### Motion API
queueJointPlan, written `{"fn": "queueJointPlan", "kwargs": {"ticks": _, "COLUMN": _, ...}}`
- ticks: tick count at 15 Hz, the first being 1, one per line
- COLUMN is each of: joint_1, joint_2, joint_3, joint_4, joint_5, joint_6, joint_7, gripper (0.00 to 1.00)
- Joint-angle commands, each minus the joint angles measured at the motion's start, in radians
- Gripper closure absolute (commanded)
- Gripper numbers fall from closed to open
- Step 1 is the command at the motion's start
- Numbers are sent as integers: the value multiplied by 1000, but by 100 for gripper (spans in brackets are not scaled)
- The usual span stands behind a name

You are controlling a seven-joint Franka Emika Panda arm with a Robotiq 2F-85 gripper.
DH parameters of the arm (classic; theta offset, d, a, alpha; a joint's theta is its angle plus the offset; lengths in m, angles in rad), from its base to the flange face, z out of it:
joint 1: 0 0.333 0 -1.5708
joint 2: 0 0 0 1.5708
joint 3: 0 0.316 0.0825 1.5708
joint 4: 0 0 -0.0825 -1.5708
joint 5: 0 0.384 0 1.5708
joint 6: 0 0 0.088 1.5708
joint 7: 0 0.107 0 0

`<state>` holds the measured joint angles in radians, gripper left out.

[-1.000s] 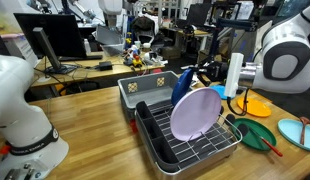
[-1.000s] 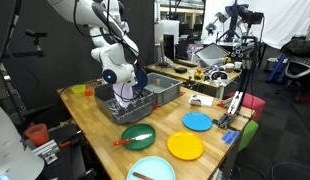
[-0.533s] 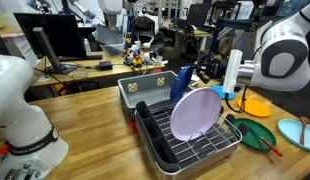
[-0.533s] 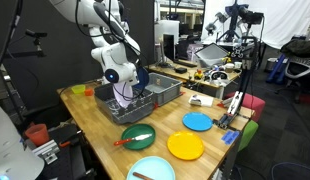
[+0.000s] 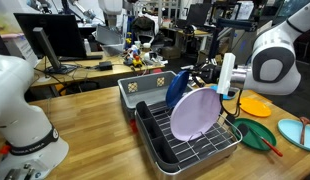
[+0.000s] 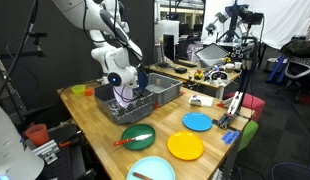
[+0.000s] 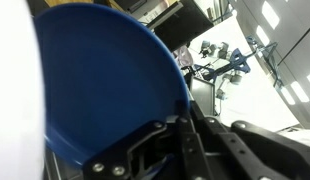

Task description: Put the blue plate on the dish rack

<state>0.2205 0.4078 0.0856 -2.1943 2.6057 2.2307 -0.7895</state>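
The space in the rack (image 5: 160, 140) behind the lavender plate lies below the blue plate, which my gripper still holds high. I will tilt my gripper, bring the blue plate down into that space and release it.
The blue plate (image 5: 176, 87) stands on edge over the dish rack (image 5: 160, 140), just behind the lavender plate (image 5: 196, 113) that leans upright in the rack. My gripper (image 5: 200, 76) is shut on the blue plate's rim on its far side. In the wrist view the blue plate (image 7: 95, 80) fills the left and centre, with the gripper (image 7: 170, 130) fingers clamped on its edge. In an exterior view the arm (image 6: 120, 70) hangs over the rack (image 6: 125, 108); the blue plate shows only as a dark edge (image 6: 142, 79).
A grey plastic bin (image 5: 145, 90) sits behind the rack. A yellow plate (image 5: 257, 104), a green plate (image 5: 253, 131) with a red utensil and a pale blue plate (image 5: 295, 131) lie beside the rack. A red cup (image 6: 36, 132) stands on a black stand beside the table and an orange cup (image 6: 79, 90) at a table corner.
The gripper and the blue plate have shifted left and slightly down over the rack, towards the space behind the lavender plate.
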Motion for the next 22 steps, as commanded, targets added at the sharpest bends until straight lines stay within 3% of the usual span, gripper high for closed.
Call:
{"fn": "queueJointPlan", "kwargs": {"ticks": 1, "joint_1": -43, "joint_2": 20, "joint_3": 51, "joint_4": 24, "joint_5": 0, "joint_6": 32, "joint_7": 38, "gripper": 98}}
{"fn": "queueJointPlan", "kwargs": {"ticks": 14, "joint_1": -175, "joint_2": 98, "joint_3": 180, "joint_4": 58, "joint_5": 0, "joint_6": 61, "joint_7": 152, "gripper": 98}}
{"fn": "queueJointPlan", "kwargs": {"ticks": 22, "joint_1": -184, "joint_2": 125, "joint_3": 232, "joint_4": 79, "joint_5": 0, "joint_6": 124, "joint_7": 238, "gripper": 98}}
